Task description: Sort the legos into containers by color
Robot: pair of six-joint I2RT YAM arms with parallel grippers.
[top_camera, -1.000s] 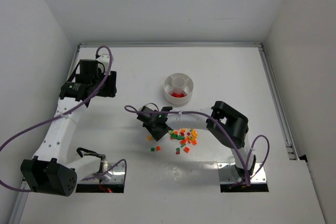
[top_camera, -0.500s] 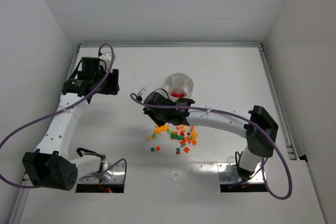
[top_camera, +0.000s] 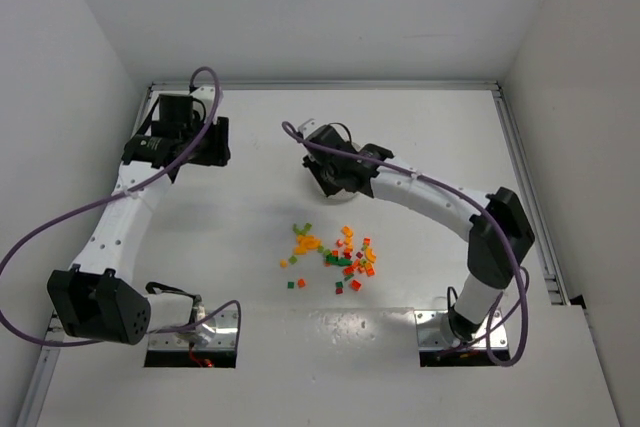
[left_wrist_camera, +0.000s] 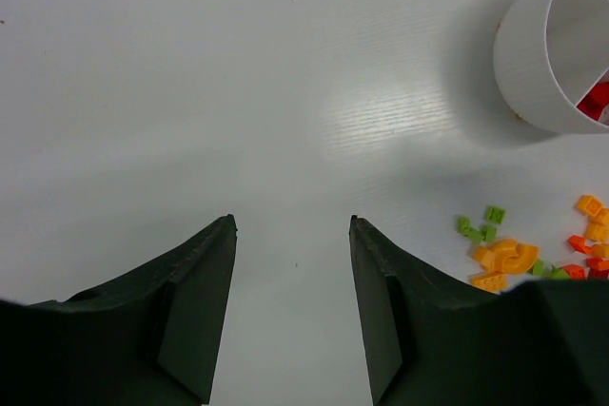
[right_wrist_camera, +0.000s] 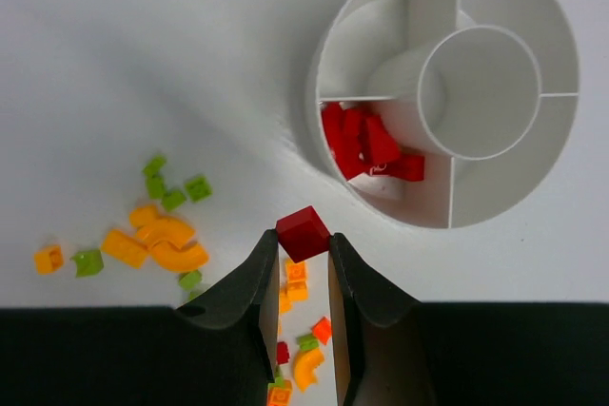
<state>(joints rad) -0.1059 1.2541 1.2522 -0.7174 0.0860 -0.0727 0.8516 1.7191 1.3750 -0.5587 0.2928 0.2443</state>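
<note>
My right gripper next moves outward across the dish's side over the red legos' wedge and releases the pinched lego there, as it's red too.
A dark red lego (right_wrist_camera: pixel 304 229) is pinched at the tips of my right gripper (right_wrist_camera: pixel 303 242), which is shut on it. It hangs just beside the outer wall of the round white dish (right_wrist_camera: pixel 314 92). One wedge container holds several red legos (right_wrist_camera: pixel 366 145); the other wedges and the hub show bare. In the top view the right gripper (top_camera: pixel 335 175) covers most of the dish. Loose orange, green, yellow and red legos (top_camera: pixel 345 259) lie scattered on the table below it. My left gripper (left_wrist_camera: pixel 290 225) is open over bare table, left of the dish (left_wrist_camera: pixel 533 64).
The white table is bounded by walls at the back and sides, with a metal rail (top_camera: pixel 530 187) along the right edge. Purple cables loop from both arms. A curved orange piece (left_wrist_camera: pixel 509 256) lies well away from the left gripper, to its right and front.
My right arm has lifted the red lego from the pile and carried it back to the dish, now covering it in the top view. The left arm has shifted slightly towards the back.
</note>
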